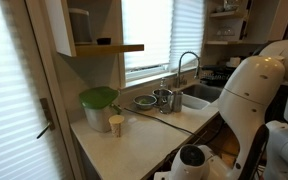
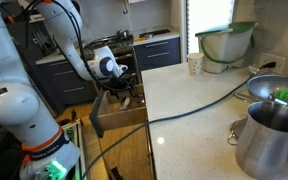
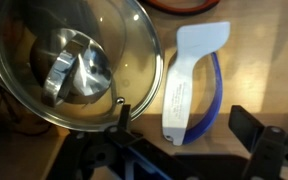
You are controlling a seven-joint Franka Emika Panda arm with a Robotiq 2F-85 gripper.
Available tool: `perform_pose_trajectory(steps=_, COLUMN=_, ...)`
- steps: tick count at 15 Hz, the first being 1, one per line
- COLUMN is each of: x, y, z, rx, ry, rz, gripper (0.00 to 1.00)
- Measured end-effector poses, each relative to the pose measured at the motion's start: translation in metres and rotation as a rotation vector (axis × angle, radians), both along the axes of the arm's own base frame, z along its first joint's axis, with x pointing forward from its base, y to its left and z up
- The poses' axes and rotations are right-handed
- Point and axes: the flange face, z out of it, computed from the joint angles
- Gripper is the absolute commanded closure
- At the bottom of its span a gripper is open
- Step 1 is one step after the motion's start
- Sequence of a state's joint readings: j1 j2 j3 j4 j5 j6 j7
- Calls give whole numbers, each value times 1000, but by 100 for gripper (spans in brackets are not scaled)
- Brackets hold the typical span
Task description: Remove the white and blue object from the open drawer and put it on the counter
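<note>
The gripper's open fingers are already on either side of the object's white lower end [image 3: 175,127], so next the gripper will move down onto it, toward the bottom of the drawer, and close.
The white and blue object [image 3: 192,85] lies flat on the wooden floor of the open drawer [image 3: 254,70], a white blade with a curved blue band on its right side. My gripper [image 3: 182,116] is open just above it, one dark finger on each side of its lower end, not touching it. In an exterior view the arm reaches down into the wooden drawer [image 2: 109,118] beside the pale counter [image 2: 199,100]; the object can be seen there, just below the gripper. In an exterior view [image 1: 194,158] the wrist sits low in front of the counter [image 1: 134,138].
A round glass lid with a metal knob [image 3: 69,60] fills the drawer's left part, close to the object. On the counter stand a green-lidded container [image 1: 98,100], a beige cup [image 1: 116,124], a metal pot [image 2: 269,135] and the faucet [image 1: 189,65]. A cable [image 2: 199,108] crosses the counter.
</note>
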State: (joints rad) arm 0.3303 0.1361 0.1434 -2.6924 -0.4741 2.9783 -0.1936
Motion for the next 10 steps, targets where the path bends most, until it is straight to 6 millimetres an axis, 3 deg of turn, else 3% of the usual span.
perform_pose_trajectory(steps=4, x=11, y=-2, z=-15, rx=31, ry=-21, rz=3, gripper=0)
perform_pose_trajectory(steps=6, x=15, y=1, z=-22, rx=39, ry=-21, rz=6, gripper=25)
perform_pose_trajectory(steps=10, x=16, y=11, z=-38, rx=58, ry=-13, rz=25, gripper=58)
